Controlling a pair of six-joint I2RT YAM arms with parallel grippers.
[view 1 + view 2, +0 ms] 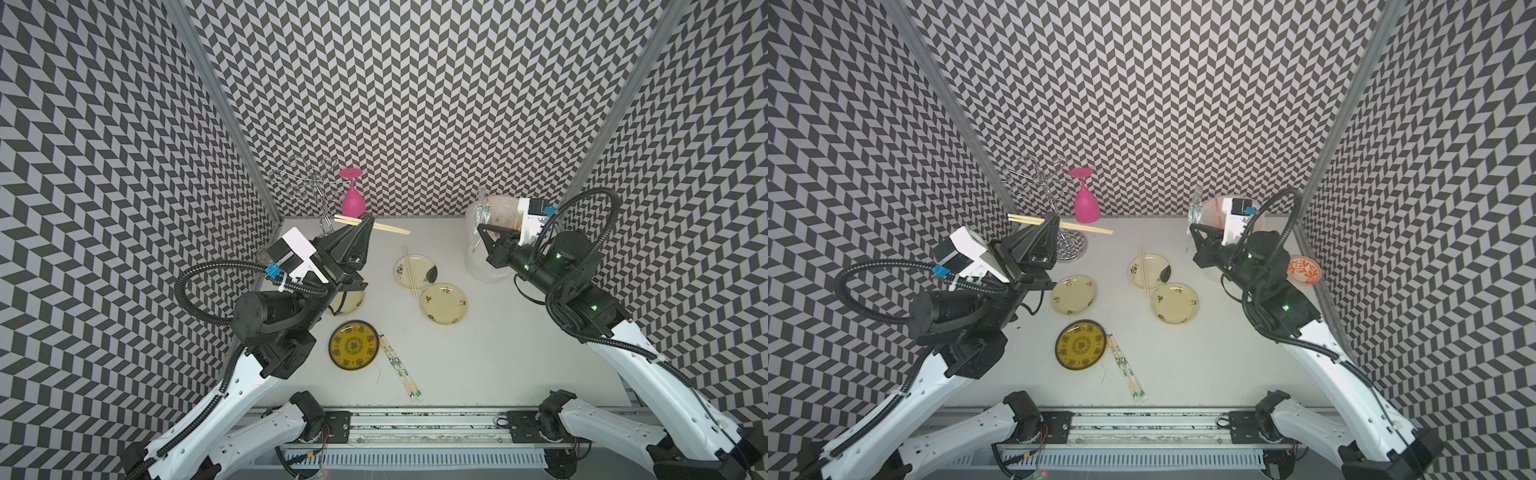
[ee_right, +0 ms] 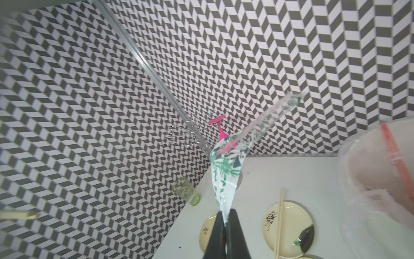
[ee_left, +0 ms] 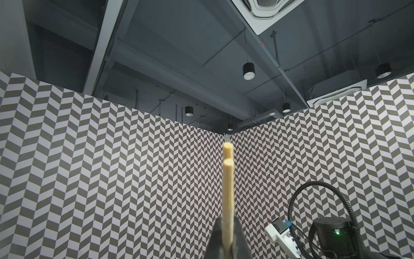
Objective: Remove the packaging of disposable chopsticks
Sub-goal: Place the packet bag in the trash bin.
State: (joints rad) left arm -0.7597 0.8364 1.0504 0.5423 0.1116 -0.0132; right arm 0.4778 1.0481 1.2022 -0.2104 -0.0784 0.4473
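The plastic bag's opening (image 1: 504,212) (image 2: 379,168) is beside the fingers, so my right gripper should swing over it, tip its fingers down and let go of the empty sleeve.
My left gripper (image 1: 368,219) is shut on a bare pair of disposable chopsticks (image 1: 390,227), held level above the table's back left; the left wrist view shows the sticks (image 3: 228,190) clamped between its jaws (image 3: 227,226). My right gripper (image 1: 478,227) is shut on an empty clear sleeve of packaging (image 2: 226,170) with green print, which stands up from its fingertips (image 2: 226,220) beside the plastic bag. Another pair, still in its packaging (image 1: 399,365), lies on the table by the yellow plate. A bare pair (image 1: 409,270) rests across a cream plate.
Three cream plates (image 1: 1074,294) (image 1: 444,303) (image 1: 1138,266) and a yellow patterned plate (image 1: 353,345) lie mid-table. A pink goblet (image 1: 353,199) hangs on a wire rack (image 1: 1038,183) at the back left. A clear plastic bag (image 1: 490,257) stands back right, an orange bowl (image 1: 1304,270) to its right.
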